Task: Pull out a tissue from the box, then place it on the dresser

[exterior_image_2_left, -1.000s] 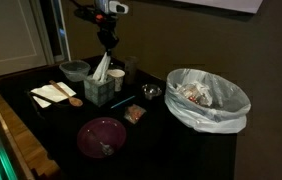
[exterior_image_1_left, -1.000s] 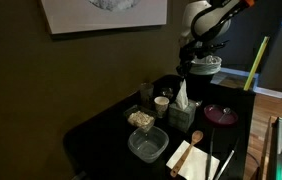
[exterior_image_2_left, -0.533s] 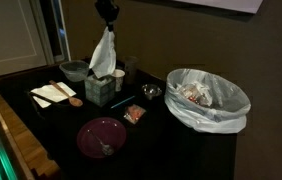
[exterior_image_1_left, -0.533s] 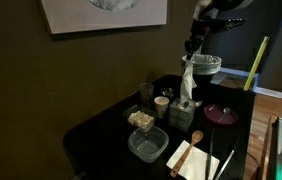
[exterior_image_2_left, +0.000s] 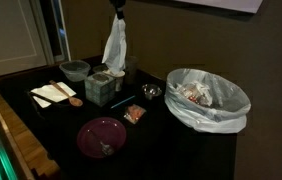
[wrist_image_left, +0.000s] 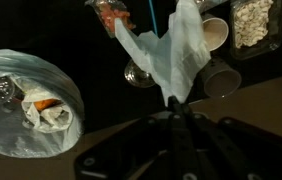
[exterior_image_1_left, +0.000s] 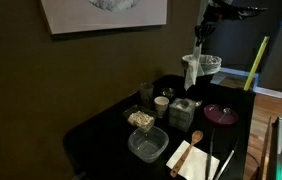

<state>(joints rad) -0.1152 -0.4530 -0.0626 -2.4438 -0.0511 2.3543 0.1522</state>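
Observation:
My gripper moves toward the bin's side next, over the orange packet on the dresser top [exterior_image_2_left: 134, 115], and releases the tissue hanging free of the box.
My gripper [exterior_image_1_left: 200, 38] is shut on a white tissue [exterior_image_1_left: 192, 70] and holds it hanging high above the black dresser top [exterior_image_1_left: 101, 135]. In an exterior view the tissue [exterior_image_2_left: 114, 46] hangs free above and just right of the grey-green tissue box [exterior_image_2_left: 99, 88], clear of it. The box [exterior_image_1_left: 183, 112] stands mid-table. In the wrist view the tissue [wrist_image_left: 171, 55] drapes from my closed fingertips [wrist_image_left: 177, 108].
Around the box stand a paper cup [exterior_image_1_left: 162, 103], a glass [exterior_image_2_left: 152, 92], a clear container [exterior_image_1_left: 147, 144], a dark red plate [exterior_image_2_left: 101, 135], a napkin with wooden spoon [exterior_image_2_left: 56, 94], a grey bowl [exterior_image_2_left: 74, 70] and a bag-lined bin [exterior_image_2_left: 209, 97].
My gripper has risen and moved sideways, pulling the tissue fully out of the box. It was still joined to the box one second ago and now hangs free.

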